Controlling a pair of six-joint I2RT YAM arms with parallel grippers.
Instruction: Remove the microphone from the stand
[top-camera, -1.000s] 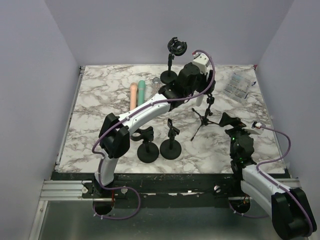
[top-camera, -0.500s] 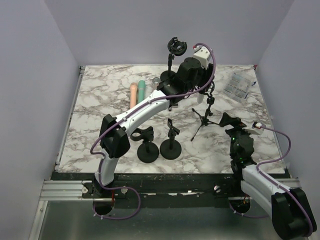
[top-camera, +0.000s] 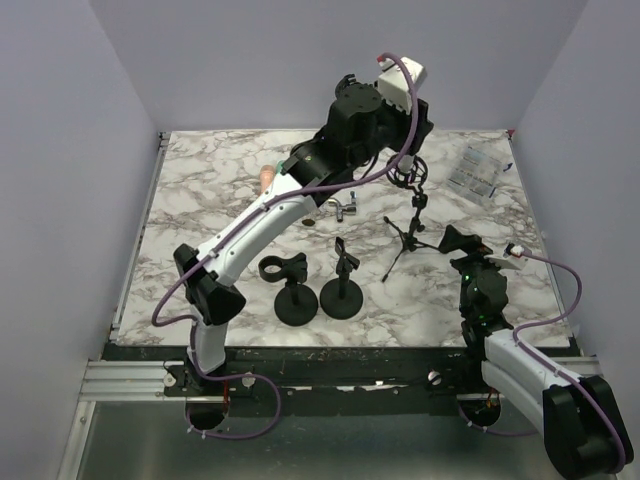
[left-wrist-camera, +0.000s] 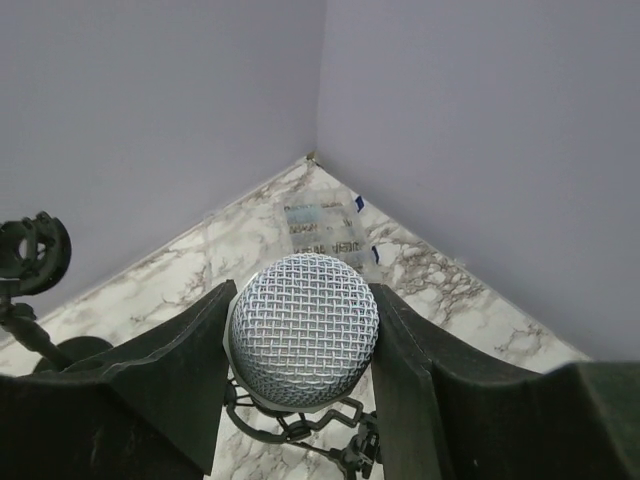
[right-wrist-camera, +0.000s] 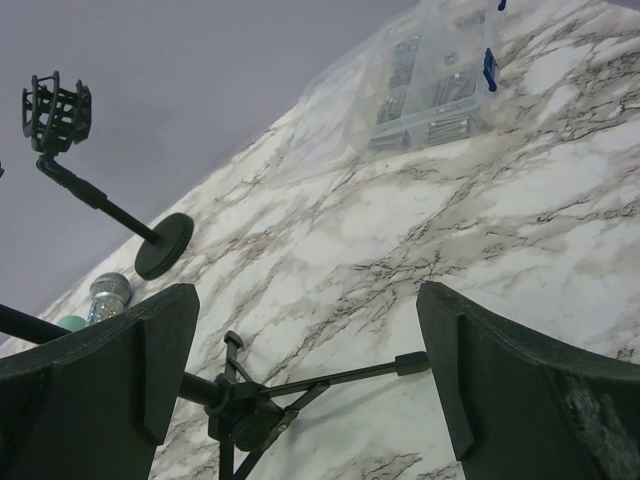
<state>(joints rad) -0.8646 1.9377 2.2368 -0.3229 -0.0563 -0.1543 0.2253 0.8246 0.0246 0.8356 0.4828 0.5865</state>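
My left gripper will move to its left in the top view, go down to the bare marble (top-camera: 247, 183) beside the pink microphone below and release the microphone's silver mesh head.
The microphone (left-wrist-camera: 303, 320) has a silver mesh head that faces the left wrist camera; its body is hidden behind the head. My left gripper (left-wrist-camera: 303, 345) is shut on that head, high over the back of the table (top-camera: 400, 150). The black shock mount (left-wrist-camera: 300, 435) of the tripod stand (top-camera: 410, 235) shows just under the head; I cannot tell whether the body is out of it. My right gripper (top-camera: 455, 240) is open and empty, low beside the tripod. In the right wrist view its fingers (right-wrist-camera: 305, 330) stand either side of the tripod's legs (right-wrist-camera: 240, 415).
Two short round-base stands (top-camera: 295, 290) (top-camera: 343, 285) stand at the front. A tall stand with an empty shock mount (right-wrist-camera: 60, 105) is at the back. A pink microphone (top-camera: 266, 178), a small metal fitting (top-camera: 345, 207) and a clear parts box (top-camera: 473, 172) lie on the marble table.
My left arm has risen and swung back with the microphone head in its gripper. The metal fitting under it is now uncovered. The right arm has not moved.
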